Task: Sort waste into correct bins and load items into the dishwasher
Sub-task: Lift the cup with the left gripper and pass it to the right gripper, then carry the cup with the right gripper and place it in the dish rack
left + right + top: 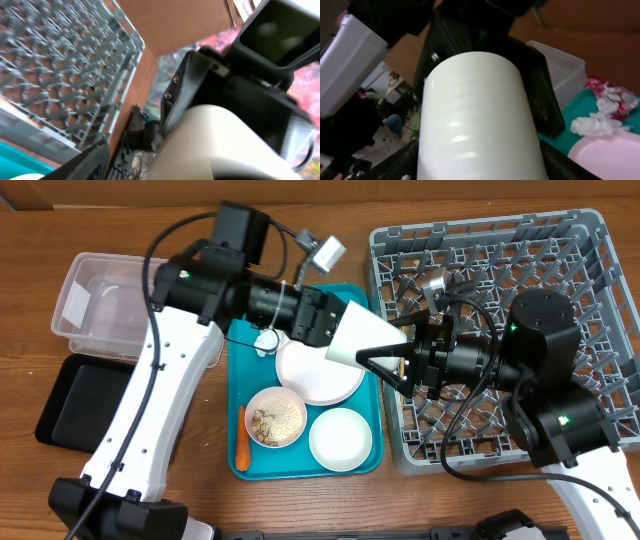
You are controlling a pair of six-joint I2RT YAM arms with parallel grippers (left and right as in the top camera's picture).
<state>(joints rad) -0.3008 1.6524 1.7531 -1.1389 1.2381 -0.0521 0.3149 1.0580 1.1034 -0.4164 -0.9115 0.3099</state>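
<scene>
Next, the right gripper swings away from the teal tray, turns downward and lowers the white cup among the grey dish rack's near wires (pixel 442 422), where rows stand empty.
A white cup (pixel 360 338) hangs sideways over the teal tray (pixel 375 465), held between both arms. My left gripper (pixel 322 320) is shut on its wide end. My right gripper (pixel 395 352) is closed against both sides of its narrow end, as the right wrist view (pixel 477 160) shows. On the tray lie a white plate (pixel 320 375), a bowl of grain scraps (pixel 276 420), an empty bowl (pixel 340 438), a carrot (pixel 241 442) and a white napkin (pixel 266 340). The red-and-white wrapper (pixel 615 95) shows only in the right wrist view.
The grey dish rack (pixel 590 250) stands at the right, with wooden chopsticks (pixel 432 278) inside near its left wall. The clear tub (pixel 100 305) and the black tray (pixel 75 400) sit at the left of the teal tray.
</scene>
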